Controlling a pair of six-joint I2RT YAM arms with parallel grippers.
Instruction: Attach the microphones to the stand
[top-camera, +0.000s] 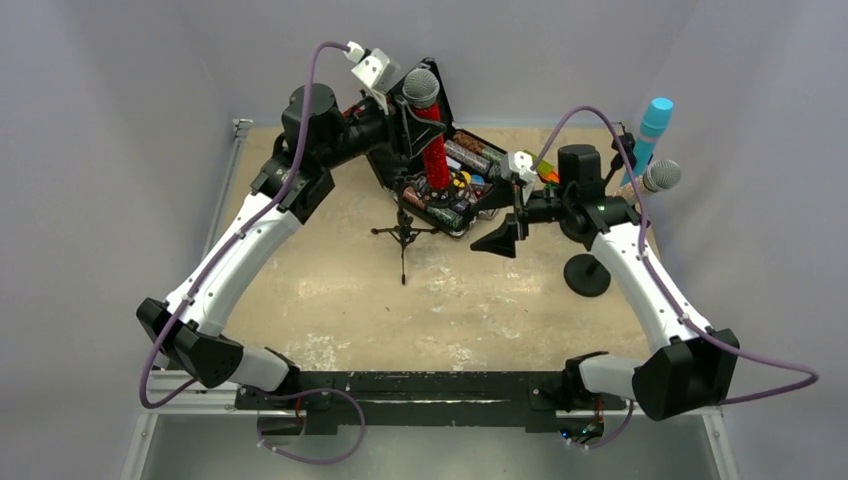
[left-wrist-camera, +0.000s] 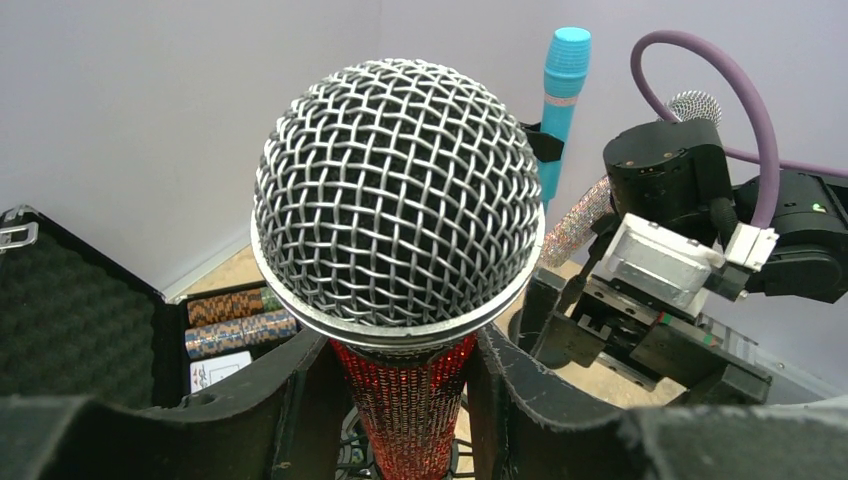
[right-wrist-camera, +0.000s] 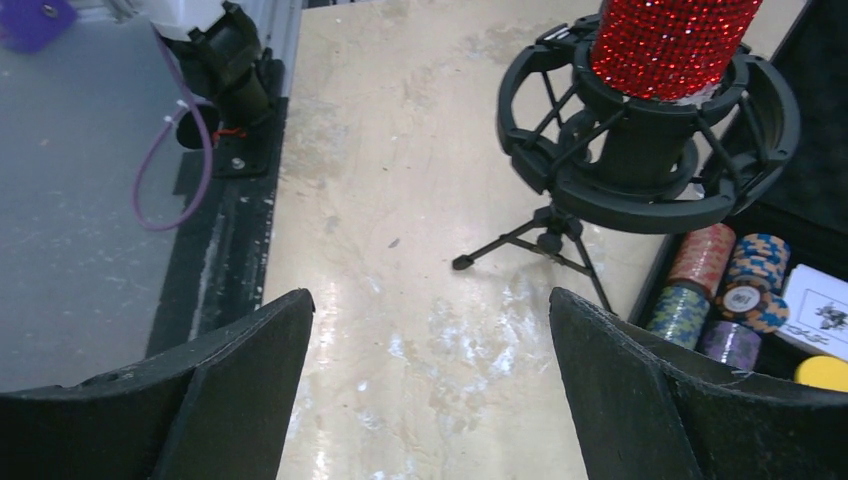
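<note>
I will move my left gripper down next, lower the red microphone into the black shock-mount ring below and let go, because the microphone is barely inside that ring.
My left gripper is shut on the red microphone, just below its grey mesh head, and holds it upright. In the right wrist view the lower end of the red microphone sits inside the black shock-mount ring of a small tripod stand. My right gripper is open over bare table, right of the tripod, with nothing between its fingers. The light blue microphone and the glittery silver microphone are clipped on a taller stand with a round base at the right.
An open black case with rolls of poker chips and a card deck lies behind the tripod. The right arm's wrist is close to the red microphone. Grey walls enclose the table on three sides.
</note>
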